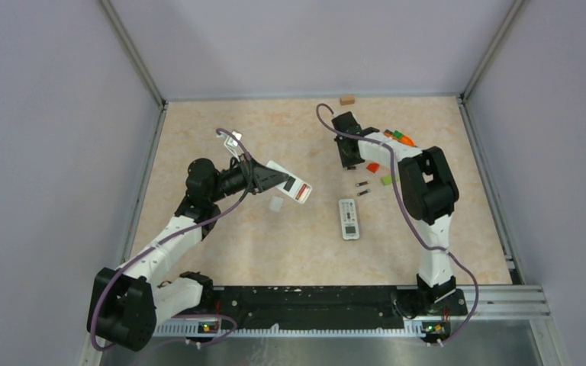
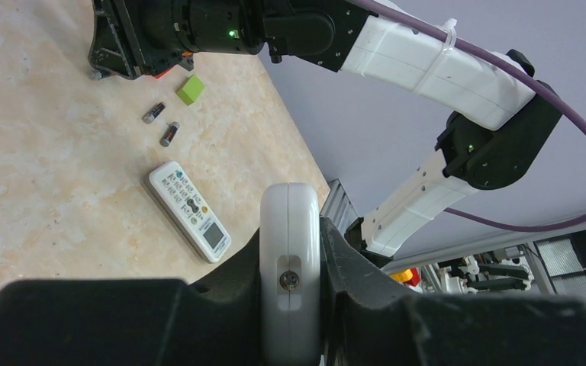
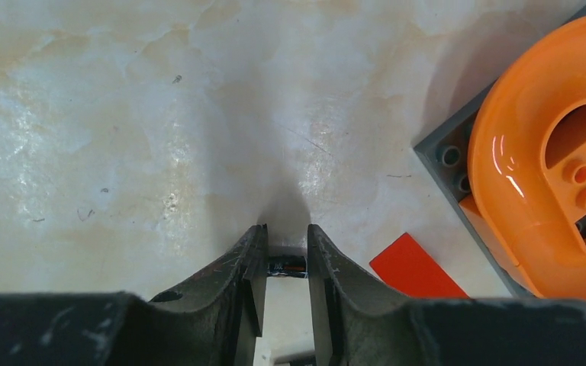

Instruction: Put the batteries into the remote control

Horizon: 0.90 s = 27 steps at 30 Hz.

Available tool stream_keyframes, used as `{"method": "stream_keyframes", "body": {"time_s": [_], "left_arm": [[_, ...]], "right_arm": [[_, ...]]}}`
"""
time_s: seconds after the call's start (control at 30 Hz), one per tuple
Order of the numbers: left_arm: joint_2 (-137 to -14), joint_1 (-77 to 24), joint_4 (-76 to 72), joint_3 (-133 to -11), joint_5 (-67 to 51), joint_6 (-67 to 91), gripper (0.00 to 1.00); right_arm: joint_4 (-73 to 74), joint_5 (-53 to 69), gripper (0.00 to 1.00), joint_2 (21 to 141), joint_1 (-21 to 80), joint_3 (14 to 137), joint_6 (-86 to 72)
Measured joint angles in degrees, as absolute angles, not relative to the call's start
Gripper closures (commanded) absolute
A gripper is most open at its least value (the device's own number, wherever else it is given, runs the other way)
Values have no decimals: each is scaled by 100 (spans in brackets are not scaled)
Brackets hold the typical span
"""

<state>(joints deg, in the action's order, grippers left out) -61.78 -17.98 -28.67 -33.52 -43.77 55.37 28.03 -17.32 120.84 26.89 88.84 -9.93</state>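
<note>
I will open my right gripper next and sweep it back along the table with a slight turn, nudging the battery lengthwise, then close on its sides.
My left gripper is shut on one end of a white remote control, held above the table; in the left wrist view the remote stands edge-on between the jaws of the left gripper. A second white remote lies face-up on the table. My right gripper is down at the tabletop, shut end-to-end on a small dark battery. Two more batteries lie loose between the right gripper and the second remote, also seen from the left wrist as batteries.
A small white cover plate lies below the held remote. A red flat block and an orange piece on a grey plate sit right of the right gripper. A green block and a tan block are nearby.
</note>
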Motion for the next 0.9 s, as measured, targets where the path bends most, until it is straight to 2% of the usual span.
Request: {"method": "stream_keyframes", "body": {"time_s": [0.33,0.43,0.57,0.8,0.9], "left_arm": [[-6178,-1798,-2867,-3352,-4397,5559,100],[-6180,-1798,-2869,-3352,-4397,5561,100],[-6180,-1798,-2869,-3352,-4397,5564,100],[-6180,-1798,-2873,-3336,-4394,5588,100],[-6180,-1798,-2877,-3317,-4394,5607,100]], "right_arm": [[2768,-1511,57,11946,2698,8702,-799],[2792,-1518,56,11869,2705,8613,-1004],[2862,-1507,58,11808,2711,8521,-1411],[2818,-1363,69,11596,2720,8187,-2265],[2801,-1393,69,11572,2722,8141,-2563]]}}
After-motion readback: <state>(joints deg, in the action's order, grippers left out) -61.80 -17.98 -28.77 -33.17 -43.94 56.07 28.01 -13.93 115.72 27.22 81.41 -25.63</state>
